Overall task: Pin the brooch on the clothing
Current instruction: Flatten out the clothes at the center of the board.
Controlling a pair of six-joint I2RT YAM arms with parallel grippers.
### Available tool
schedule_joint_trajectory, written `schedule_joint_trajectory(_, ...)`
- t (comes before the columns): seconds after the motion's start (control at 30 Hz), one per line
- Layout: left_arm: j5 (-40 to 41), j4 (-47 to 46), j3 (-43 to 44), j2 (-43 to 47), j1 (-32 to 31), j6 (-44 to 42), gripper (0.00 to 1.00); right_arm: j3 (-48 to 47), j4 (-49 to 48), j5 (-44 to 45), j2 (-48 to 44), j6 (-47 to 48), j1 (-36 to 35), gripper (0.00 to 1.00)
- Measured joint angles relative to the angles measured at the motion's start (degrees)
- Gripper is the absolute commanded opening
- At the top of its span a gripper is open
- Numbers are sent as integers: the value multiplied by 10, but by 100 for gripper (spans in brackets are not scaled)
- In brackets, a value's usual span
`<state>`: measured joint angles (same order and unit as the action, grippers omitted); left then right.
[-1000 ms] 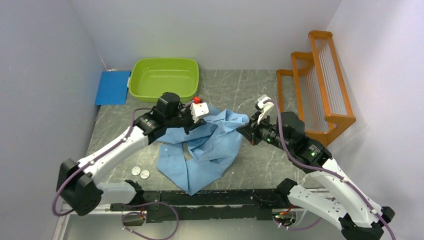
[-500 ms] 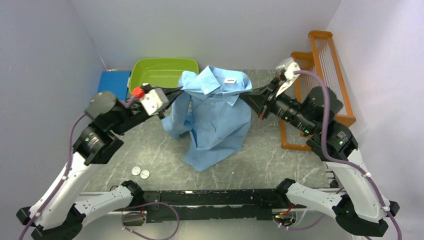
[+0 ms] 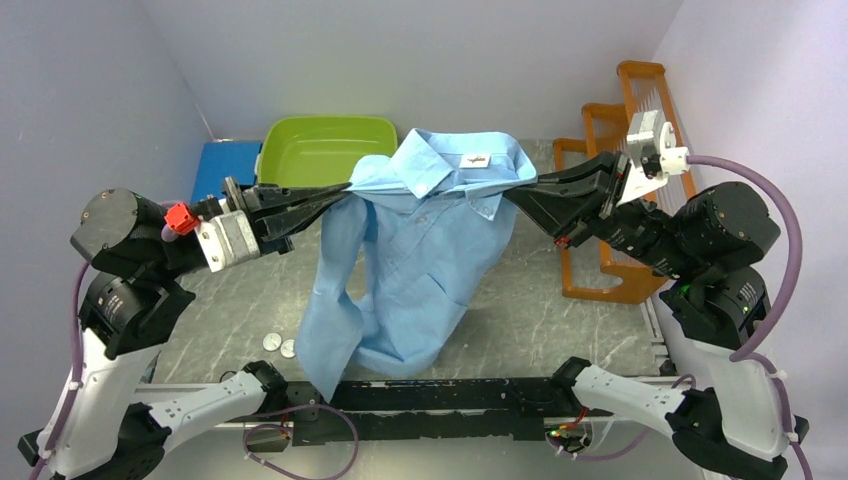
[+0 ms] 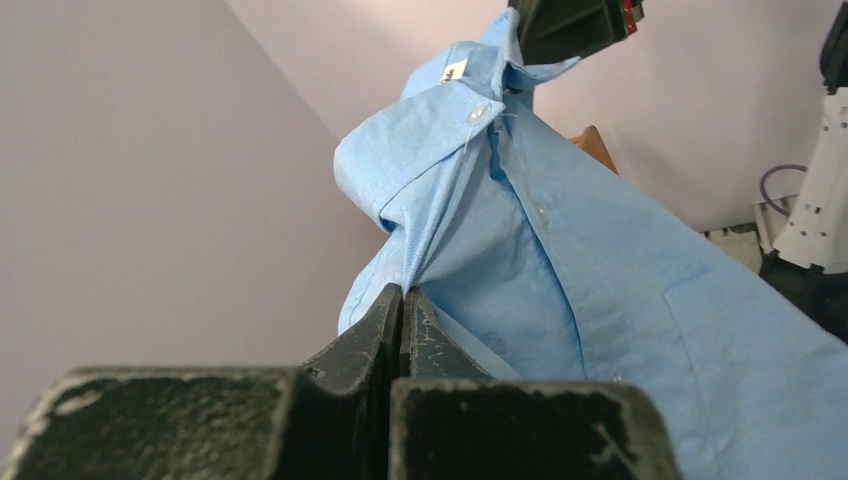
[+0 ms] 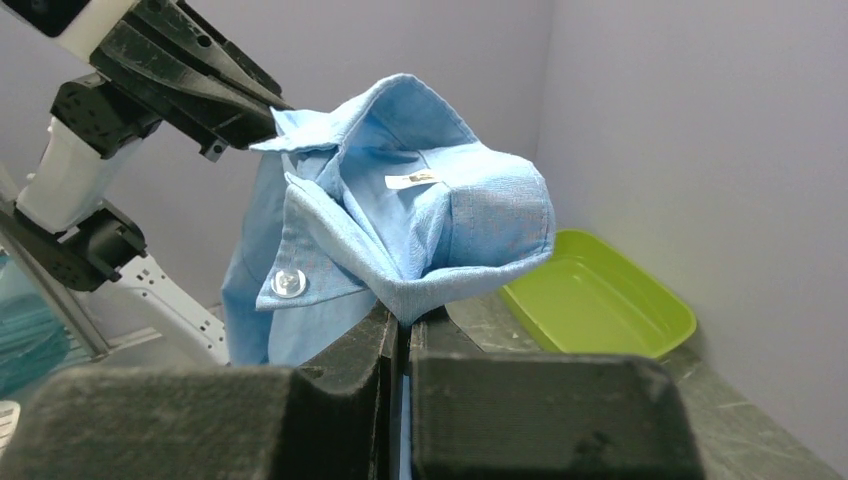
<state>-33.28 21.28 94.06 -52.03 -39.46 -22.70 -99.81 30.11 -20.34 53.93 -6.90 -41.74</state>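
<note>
The right gripper goes down toward the bare marble table next and tips its fingers downward to release the cloth there, since the shirt (image 4: 560,250) hangs above it.
The clothing (image 3: 430,250), a light blue collared shirt, hangs in the air over the table, stretched between both arms at shoulder level with its front facing the camera. My left gripper (image 3: 345,190) is shut on the cloth by the left of the collar (image 4: 403,290). My right gripper (image 3: 512,193) is shut on the cloth at the right of the collar (image 5: 405,318). The shirt (image 4: 560,250) (image 5: 440,220) drapes down, its hem near the table's front. Two small round silvery discs (image 3: 270,341), likely the brooch, lie on the table just left of the hanging sleeve.
A green tub (image 3: 325,150) stands at the back behind the shirt, with a blue pad (image 3: 225,170) to its left. An orange rack (image 3: 640,130) stands along the right wall, close behind my right gripper. The grey marble table (image 3: 530,310) shows beneath.
Both arms have lifted the shirt off the table and drawn apart, so it went from a crumpled heap to hanging spread out. Both grippers stayed shut on it.
</note>
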Motion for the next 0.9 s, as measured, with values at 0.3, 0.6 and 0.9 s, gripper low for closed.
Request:
schedule_joint_trajectory(0.3, 38, 28, -45, 12, 0, -4, 3, 60, -3, 48, -17, 6, 0, 0)
schedule_joint_trajectory(0.6, 220, 84, -175, -22, 3, -43, 57, 151, 7, 198, 69, 26, 23, 23)
schedule_joint_trajectory(0.9, 406, 111, -226, -36, 10, 92, 95, 177, 38, 204, 182, -31, 150, 100)
